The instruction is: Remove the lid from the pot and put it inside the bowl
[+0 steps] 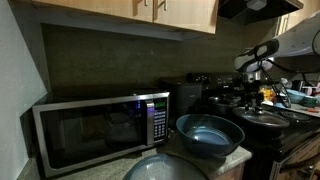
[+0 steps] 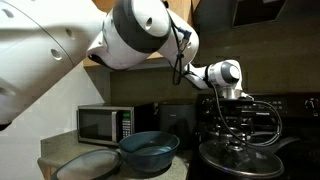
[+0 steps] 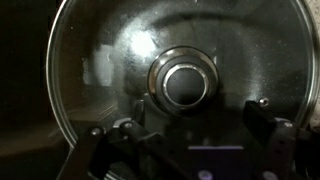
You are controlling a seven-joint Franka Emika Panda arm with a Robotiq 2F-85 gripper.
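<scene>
The lid's central knob is just ahead of my open fingers in the wrist view, so my gripper should next slide over it and close.
The round shiny lid with its central knob fills the wrist view, seen from straight above. It sits on the dark pot on the stove, and shows in both exterior views. My gripper hovers just above the lid, open and empty, with one finger on each side and the knob just ahead of the gap. It also shows in both exterior views. The blue bowl stands empty on the counter between the stove and the microwave.
A silver microwave stands on the counter beyond the bowl. A pale grey disc lies at the counter's near edge. Other dark pans sit on the stove. Wooden cabinets hang overhead.
</scene>
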